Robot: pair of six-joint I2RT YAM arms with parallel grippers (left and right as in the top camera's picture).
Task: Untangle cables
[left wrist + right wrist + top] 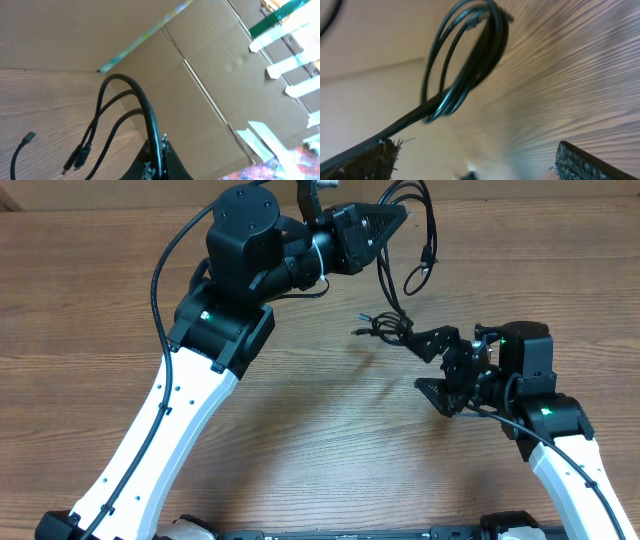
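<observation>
My right gripper should next shift its open fingers outward until the bunched part of the cables is between them and then close, because that part lies outward of the gripper, beside one finger.
The cables are thin black cords. In the overhead view a loop point(428, 235) hangs from my left gripper point(398, 218), which is raised at the back of the table and shut on several cords. The strands run down to a small knot point(383, 326) above the table. In the left wrist view the cord point(145, 110) is pinched between the fingers point(159, 152), and two plug ends point(75, 160) dangle below. My right gripper point(415, 365) is open just right of the knot. In the right wrist view its jaws point(475, 160) are wide apart, and the looped cords point(470, 65) run past its left finger.
The wooden table point(300, 440) spreads around both arms. A cardboard wall point(210, 85) with tape strips point(295, 60) stands behind the table in the left wrist view. A loose plug end point(29, 136) hangs above the wood.
</observation>
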